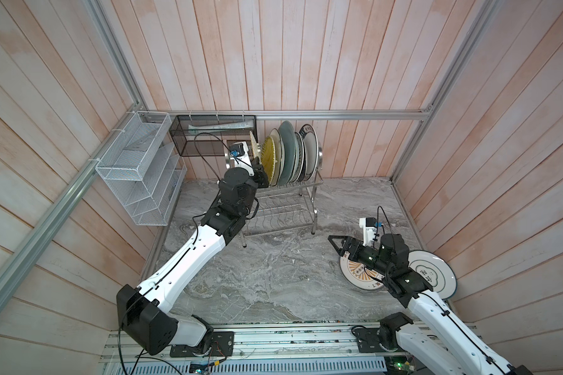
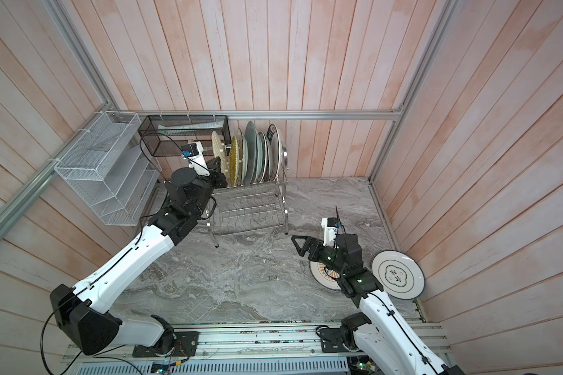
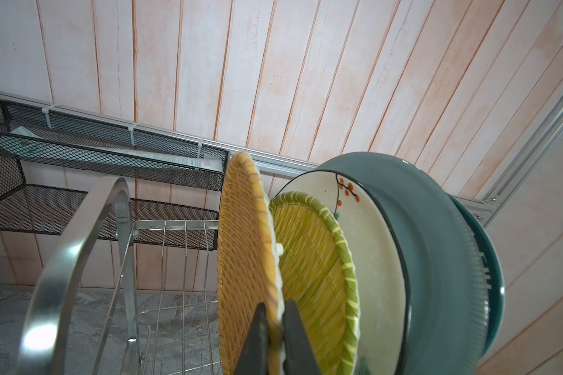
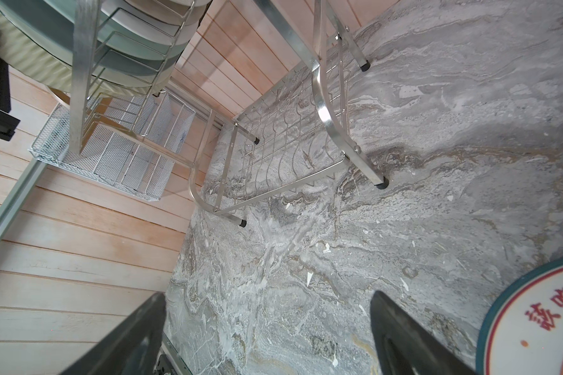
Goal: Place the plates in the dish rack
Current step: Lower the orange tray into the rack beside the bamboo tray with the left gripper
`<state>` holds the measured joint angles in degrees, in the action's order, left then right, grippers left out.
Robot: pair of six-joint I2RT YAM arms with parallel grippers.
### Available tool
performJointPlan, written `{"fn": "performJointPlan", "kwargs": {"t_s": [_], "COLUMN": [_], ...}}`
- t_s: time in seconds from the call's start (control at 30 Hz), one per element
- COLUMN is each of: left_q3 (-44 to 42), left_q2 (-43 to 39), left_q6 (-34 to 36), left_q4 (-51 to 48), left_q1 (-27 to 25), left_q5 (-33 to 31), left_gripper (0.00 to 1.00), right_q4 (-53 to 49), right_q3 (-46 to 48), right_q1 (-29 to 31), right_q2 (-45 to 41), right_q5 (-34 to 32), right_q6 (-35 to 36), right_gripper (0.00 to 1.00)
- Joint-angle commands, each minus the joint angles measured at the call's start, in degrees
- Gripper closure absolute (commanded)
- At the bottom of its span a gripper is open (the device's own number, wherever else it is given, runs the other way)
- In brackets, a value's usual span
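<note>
I will gently move my left gripper down and toward the yellow-green woven plate next, over the row's end slot (image 1: 260, 156), to let go of the orange plate. The top of the orange plate is still higher.
The dish rack (image 1: 314, 207) (image 2: 285, 207) stands at the back of the marble table, with several plates upright in its upper tier, among them a yellow-green woven one (image 3: 309, 259) and a teal one (image 1: 286, 149). My left gripper (image 3: 275, 324) (image 1: 260, 168) is shut on the rim of an orange woven-pattern plate (image 3: 241, 243) (image 2: 217, 146), held upright at the left end of that row. My right gripper (image 1: 333, 242) (image 4: 267, 295) hangs open over the table with nothing between its fingers. Under that arm lie a sunburst plate (image 1: 355, 276) (image 4: 533, 324) and a blue-ringed white plate (image 2: 398, 274).
A white mesh organizer (image 1: 137, 168) hangs on the left wall and a black mesh basket (image 1: 208, 133) on the back rail, close behind the left wrist. Wooden walls close in three sides. The rack's curved side frame (image 3: 78, 233) stands beside the held plate.
</note>
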<state>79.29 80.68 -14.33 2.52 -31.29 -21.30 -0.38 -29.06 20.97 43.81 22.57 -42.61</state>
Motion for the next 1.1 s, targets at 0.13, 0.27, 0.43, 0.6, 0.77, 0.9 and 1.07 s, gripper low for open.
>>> {"fn": "performJointPlan", "kwargs": {"t_s": [0.13, 0.27, 0.43, 0.6, 0.77, 0.9, 1.07], "left_q3": [-1.7, -2.1, -2.3, -1.4, -0.1, 0.7, 1.9], "left_q2": [1.6, 1.9, 1.9, 1.7, 1.7, 1.3, -0.3], "left_q6": [-0.8, -0.5, -0.2, 0.1, 0.0, -0.2, -0.4], "left_q4": [2.4, 2.0, 2.3, 2.2, 1.7, 1.4, 0.7], "left_q1": [0.2, 0.2, 0.2, 0.2, 0.1, 0.2, 0.2], "left_q5": [-1.3, -2.1, -0.9, 0.9, 1.7, 2.4, 3.8], "left_gripper": [1.00, 1.00, 0.92, 0.65, 0.64, 0.64, 0.54], "right_q4": [0.5, 0.3, 0.1, -0.2, -2.3, -4.3, -7.9], "right_q3": [0.0, 0.0, -0.3, -0.6, -2.3, -3.5, -4.8], "right_q1": [0.3, 0.3, 0.3, 0.2, 0.3, 0.3, 0.2], "right_q2": [-0.7, -0.7, -0.7, -0.9, -1.4, -1.8, -2.4], "right_q5": [0.2, 0.2, 0.0, -0.2, -0.9, -1.8, -4.0], "right_q6": [0.0, 0.1, 0.1, 0.2, 1.0, 1.6, 2.6], "right_gripper": [0.02, 0.02, 0.02, 0.02, 0.02, 0.02, 0.02]}}
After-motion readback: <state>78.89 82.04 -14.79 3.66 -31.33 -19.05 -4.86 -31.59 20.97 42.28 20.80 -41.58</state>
